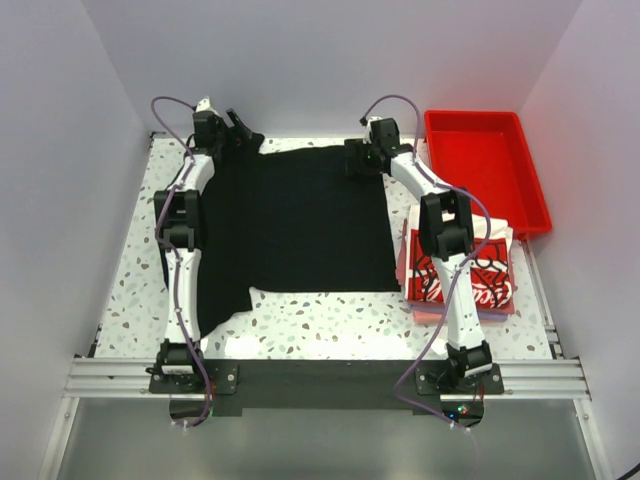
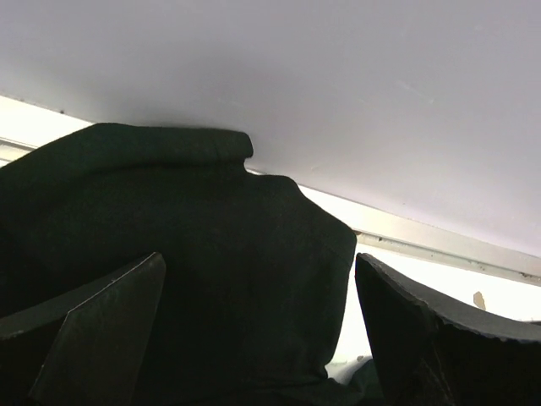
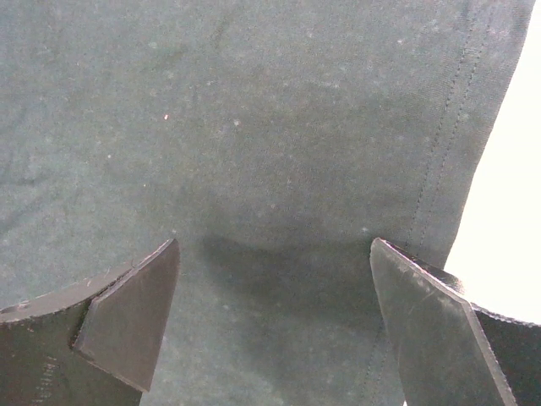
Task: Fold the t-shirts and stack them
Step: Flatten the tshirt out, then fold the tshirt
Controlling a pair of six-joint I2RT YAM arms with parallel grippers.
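My left gripper draws back from the shirt's far corner onto the sleeve's near edge (image 1: 224, 316) next, since the sleeve sticks out past the shirt's straight near side.
A plain black t-shirt (image 1: 300, 215) lies spread flat over the middle of the table, one sleeve trailing towards the near left. My left gripper (image 1: 240, 126) is open at the shirt's far left corner; in the left wrist view (image 2: 258, 313) a raised bunch of black cloth (image 2: 211, 245) sits between its wide-apart fingers. My right gripper (image 1: 354, 158) is open over the far right corner; its wrist view (image 3: 275, 288) shows flat black cloth (image 3: 254, 127) with a stitched hem under the spread fingers. A folded white shirt with a red-and-black print (image 1: 493, 272) lies on folded pinkish shirts (image 1: 402, 265) at the right.
A red plastic tray (image 1: 487, 160) stands at the far right, behind the folded stack. The back wall is close behind both grippers. Speckled tabletop (image 1: 330, 320) shows along the near edge, in front of the black shirt.
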